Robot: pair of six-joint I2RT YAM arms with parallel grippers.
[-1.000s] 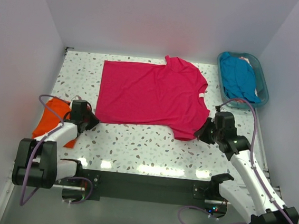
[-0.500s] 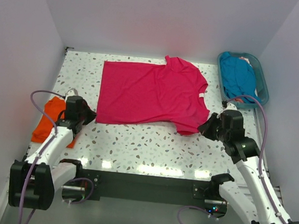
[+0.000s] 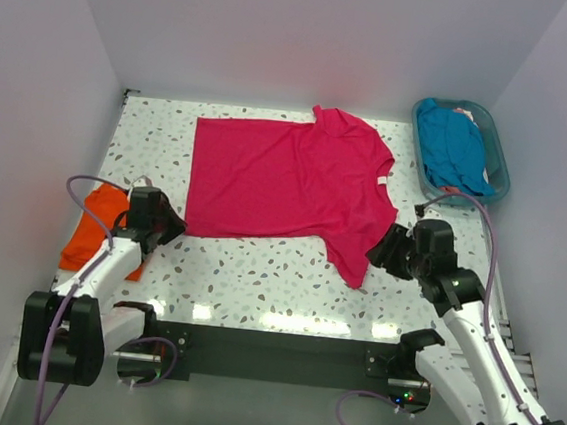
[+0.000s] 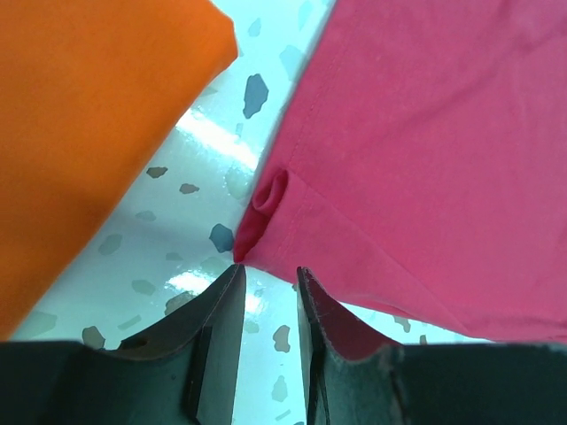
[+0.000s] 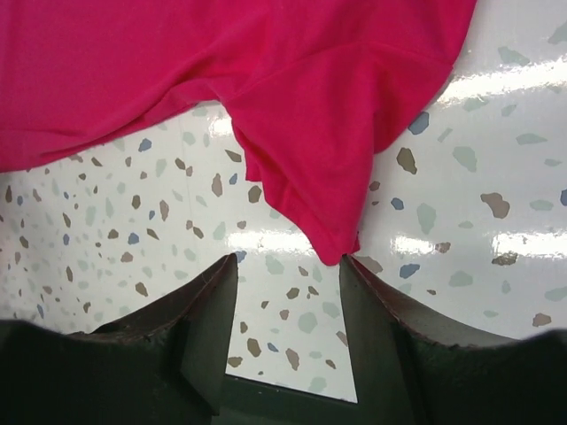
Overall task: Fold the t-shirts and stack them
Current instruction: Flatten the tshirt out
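The hot pink t-shirt's near hem corner (image 3: 187, 232) (image 4: 264, 257) is just below and the open fingers of my left gripper are on both sides of the cloth, so my left gripper will next lower them and close on it.
The hot pink t-shirt (image 3: 286, 183) lies spread flat in the middle of the table, collar to the right. Its near sleeve (image 3: 352, 264) points toward the table's front. My left gripper (image 3: 168, 228) sits at the shirt's near-left hem corner (image 4: 266, 199), jaws slightly open and empty (image 4: 267, 279). My right gripper (image 3: 384, 250) stands open just before the sleeve tip (image 5: 332, 248), with nothing between its fingers (image 5: 288, 264). The folded orange t-shirt (image 3: 95, 235) lies at the left edge, beside the left arm. The teal blue t-shirt (image 3: 453, 146) is bunched in the basket.
The teal plastic basket (image 3: 499, 175) stands at the back right corner, with a bit of pale cloth (image 3: 465, 112) behind the blue shirt. Walls close in the table on the left, back and right. Bare speckled tabletop (image 3: 258, 270) runs along the front.
Both grippers have opened and let go of the pink shirt. Its near sleeve now lies stretched toward the front. The left gripper has risen slightly at the hem corner.
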